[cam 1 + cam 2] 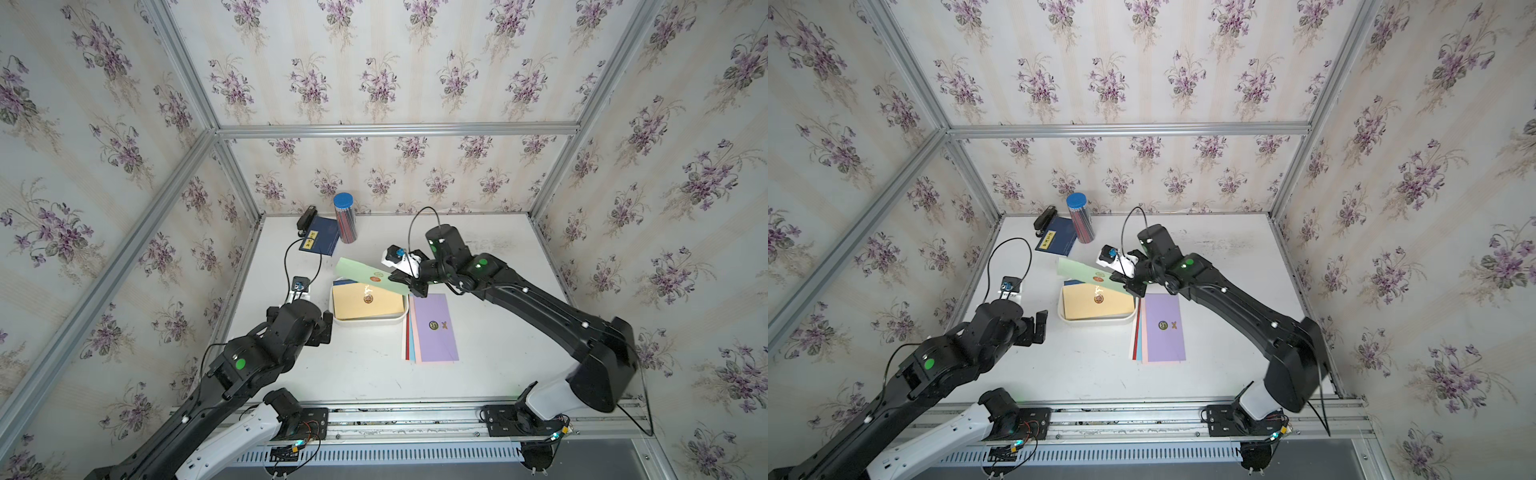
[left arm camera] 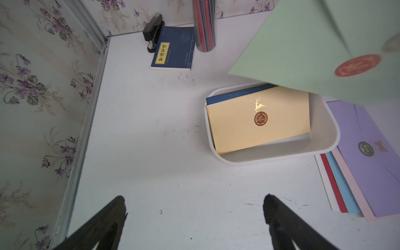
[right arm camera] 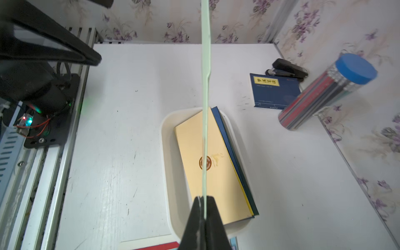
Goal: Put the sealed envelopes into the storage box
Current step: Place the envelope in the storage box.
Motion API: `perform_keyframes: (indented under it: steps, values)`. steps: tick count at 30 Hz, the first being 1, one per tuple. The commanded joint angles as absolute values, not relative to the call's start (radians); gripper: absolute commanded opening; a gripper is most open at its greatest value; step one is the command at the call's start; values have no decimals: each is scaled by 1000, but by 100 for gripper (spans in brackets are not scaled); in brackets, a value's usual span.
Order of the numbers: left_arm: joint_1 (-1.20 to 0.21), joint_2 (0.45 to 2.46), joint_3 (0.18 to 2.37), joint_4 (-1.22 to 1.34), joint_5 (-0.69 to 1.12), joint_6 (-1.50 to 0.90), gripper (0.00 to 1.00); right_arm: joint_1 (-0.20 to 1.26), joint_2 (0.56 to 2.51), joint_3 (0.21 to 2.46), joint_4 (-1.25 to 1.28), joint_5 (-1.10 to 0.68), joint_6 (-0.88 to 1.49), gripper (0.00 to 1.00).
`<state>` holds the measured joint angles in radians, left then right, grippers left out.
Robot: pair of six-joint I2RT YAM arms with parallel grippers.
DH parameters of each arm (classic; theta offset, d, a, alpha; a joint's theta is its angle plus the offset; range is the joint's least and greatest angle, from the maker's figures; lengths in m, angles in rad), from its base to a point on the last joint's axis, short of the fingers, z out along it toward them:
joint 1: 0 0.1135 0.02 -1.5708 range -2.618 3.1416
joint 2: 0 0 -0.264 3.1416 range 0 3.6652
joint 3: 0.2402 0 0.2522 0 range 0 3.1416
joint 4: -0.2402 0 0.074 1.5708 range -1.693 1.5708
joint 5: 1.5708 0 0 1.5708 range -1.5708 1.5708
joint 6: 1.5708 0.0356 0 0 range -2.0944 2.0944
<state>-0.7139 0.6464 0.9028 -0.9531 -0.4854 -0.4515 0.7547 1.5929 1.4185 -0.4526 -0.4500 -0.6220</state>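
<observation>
The green envelope still hangs tilted above the box's rim, so the robot's right gripper will next lower it over the tan envelope in the storage box (image 3: 224, 179) and let it go there.
My right gripper (image 3: 203, 198) is shut on the edge of a green envelope (image 1: 361, 272) with a red seal, holding it tilted above the far side of the storage box (image 1: 370, 322). This white tray holds a tan envelope (image 2: 249, 134) with a brown seal, lying over a blue one (image 2: 233, 93). Right of the box, a fanned stack of envelopes lies on the table with a lilac one (image 1: 436, 328) on top. My left gripper (image 2: 194, 205) hangs open and empty over bare table, left of the box.
At the back left stand a navy booklet (image 1: 320, 241) with a yellow label, a black stapler (image 1: 305, 216) and a blue-lidded pencil tube (image 1: 345, 218). Metal frame rails and papered walls close in the table.
</observation>
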Motion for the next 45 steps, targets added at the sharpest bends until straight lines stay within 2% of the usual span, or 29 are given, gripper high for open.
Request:
perform_keyframes:
  steps: [1, 5, 10, 29, 31, 34, 37, 45]
  values:
    - [-718, 567, 869, -911, -566, -438, 100, 765, 1693, 1531, -622, -446, -775, 0]
    - [-719, 533, 857, -894, -575, -427, 100, 766, 1815, 1647, -698, -436, -830, 0]
    - [-719, 569, 867, -911, -583, -432, 100, 767, 1909, 1684, -727, -456, -888, 0]
    - [-719, 571, 866, -907, -565, -425, 100, 752, 2017, 1652, -683, -449, -870, 0]
    - [-719, 571, 863, -903, -555, -423, 100, 752, 2019, 1650, -673, -442, -849, 4]
    - [-719, 574, 866, -906, -553, -423, 100, 752, 2014, 1648, -659, -444, -836, 23]
    - [-718, 574, 866, -910, -554, -425, 100, 752, 2001, 1648, -618, -411, -789, 33]
    - [-719, 572, 866, -911, -552, -425, 100, 723, 1980, 1654, -501, -380, -682, 37]
